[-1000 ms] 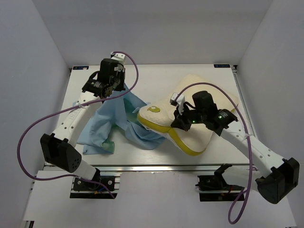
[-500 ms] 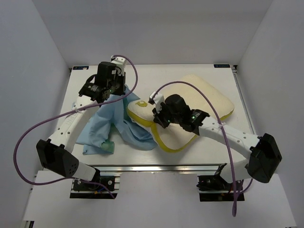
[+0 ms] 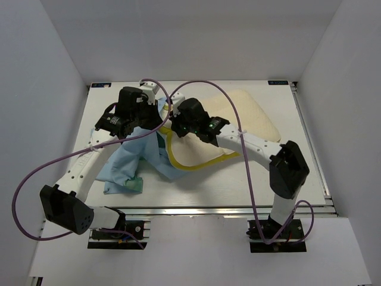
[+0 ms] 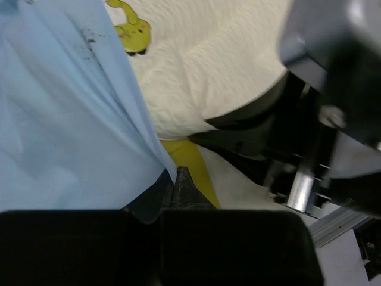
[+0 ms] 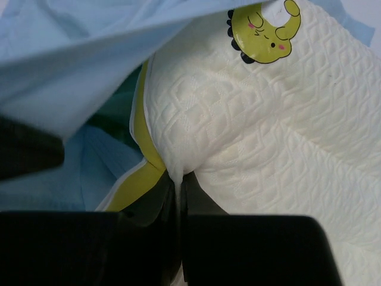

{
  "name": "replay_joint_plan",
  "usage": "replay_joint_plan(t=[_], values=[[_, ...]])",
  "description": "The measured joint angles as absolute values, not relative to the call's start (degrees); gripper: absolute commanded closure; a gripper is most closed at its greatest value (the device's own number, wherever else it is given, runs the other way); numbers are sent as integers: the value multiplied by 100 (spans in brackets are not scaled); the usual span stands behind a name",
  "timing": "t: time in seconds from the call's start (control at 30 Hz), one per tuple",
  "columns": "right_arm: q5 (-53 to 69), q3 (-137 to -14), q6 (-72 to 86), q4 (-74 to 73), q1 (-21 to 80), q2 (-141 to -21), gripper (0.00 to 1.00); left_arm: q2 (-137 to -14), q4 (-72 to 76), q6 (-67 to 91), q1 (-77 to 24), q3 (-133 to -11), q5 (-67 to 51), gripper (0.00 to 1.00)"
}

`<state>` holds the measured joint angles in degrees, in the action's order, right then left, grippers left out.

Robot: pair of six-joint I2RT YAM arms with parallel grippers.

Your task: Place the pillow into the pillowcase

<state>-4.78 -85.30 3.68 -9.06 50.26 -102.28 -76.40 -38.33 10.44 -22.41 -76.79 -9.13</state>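
Observation:
The pillowcase edge by the yellow figure is raised and lies outward of my right gripper. My right gripper needs to carry the pillow's pinched fabric outward under that edge and let go.
The cream pillow (image 3: 238, 128) with a yellow piped edge lies in the middle of the table. Its left corner is under the raised edge of the light blue pillowcase (image 3: 128, 158). My right gripper (image 3: 172, 122) is shut on a pinch of the pillow's cream fabric (image 5: 178, 173) near that corner. My left gripper (image 3: 149, 122) is shut on the pillowcase's edge (image 4: 166, 173) and holds it up. In the right wrist view the pillowcase (image 5: 89, 65) drapes over the pillow (image 5: 286, 149), next to its printed yellow figure (image 5: 265, 33). The left wrist view shows the pillow (image 4: 208, 65).
The two grippers are close together at the table's middle left. The pillowcase's green satin side (image 3: 136, 183) shows near the front edge. White walls enclose the table (image 3: 196, 92) on three sides.
My right gripper has dragged the pillow's corner far to the left, up to the left gripper and under the lifted pillowcase edge. The left gripper has shifted only slightly.

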Motion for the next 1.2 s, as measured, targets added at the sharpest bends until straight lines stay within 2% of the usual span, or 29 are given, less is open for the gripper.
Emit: replay_joint_plan(t=[0.37,0.8,1.0,1.2], values=[[-591,-10012,1549,-777,4528,-11533,100,-7548,-3680,1232,-2206,-7395,-1365,100],[-1070,-10278,3199,-460,4237,-12234,100,-7463,-3339,1824,-2270,-7218,-1785,100],[-1286,-10659,4047,-808,4202,-12462,100,-7824,-3155,2171,-2740,-7483,-1831,100],[-921,-10801,4884,-1055,3688,-12499,100,-7968,-3214,2211,-2974,-7389,-1544,100]])
